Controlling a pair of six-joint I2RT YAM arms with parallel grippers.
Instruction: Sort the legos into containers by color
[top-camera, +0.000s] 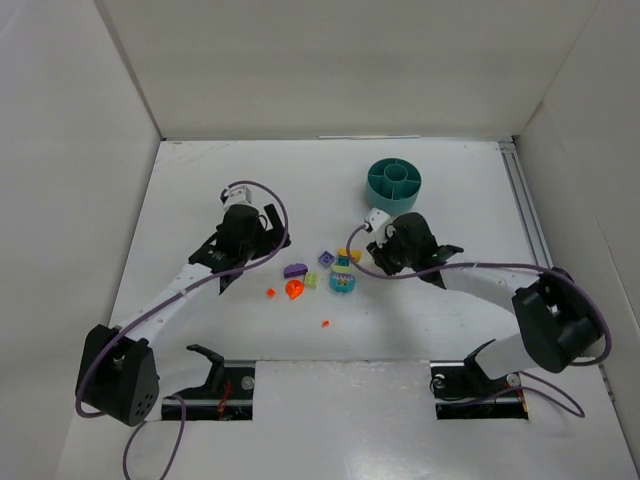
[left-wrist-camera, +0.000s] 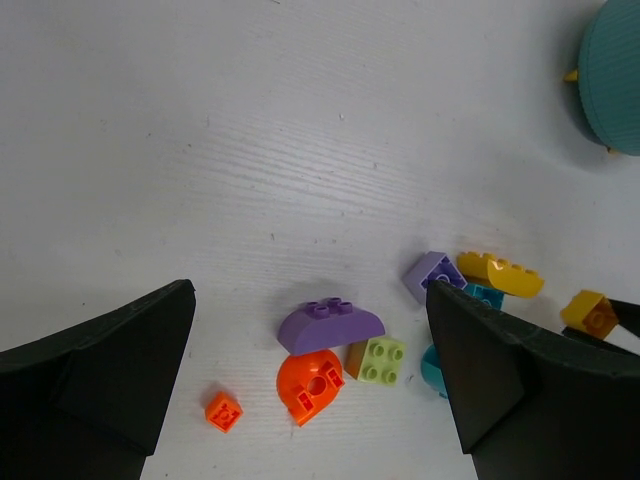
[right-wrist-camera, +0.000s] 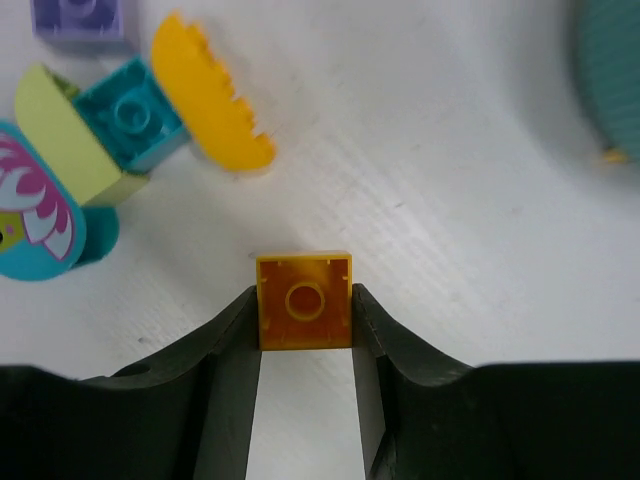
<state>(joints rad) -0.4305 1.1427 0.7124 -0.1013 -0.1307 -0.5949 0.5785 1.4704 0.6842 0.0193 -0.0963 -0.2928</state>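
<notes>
My right gripper should next go up and outward over the round teal tub's near section (top-camera: 393, 198) to release the yellow brick, because the brick hangs below the rim of the tub.
The legos lie in a loose cluster mid-table: a purple curved brick (top-camera: 295, 270) (left-wrist-camera: 330, 325), an orange-red round piece (left-wrist-camera: 312, 385), a light green square (left-wrist-camera: 379, 360), a purple square (left-wrist-camera: 432, 274), a yellow curved brick (right-wrist-camera: 208, 92) and a teal brick (right-wrist-camera: 130, 110). The round teal tub (top-camera: 394, 185) stands beyond them. My right gripper (right-wrist-camera: 304, 312) is shut on a yellow square brick (right-wrist-camera: 304, 300), low over the table, right of the cluster (top-camera: 354, 254). My left gripper (left-wrist-camera: 308, 295) is open and empty, just left of the purple curved brick.
A tiny orange-red bit (left-wrist-camera: 223, 411) lies left of the round piece, and another (top-camera: 325, 323) lies nearer the bases. A teal round piece with a pink pattern (right-wrist-camera: 35, 215) sits beside the teal brick. White walls enclose the table.
</notes>
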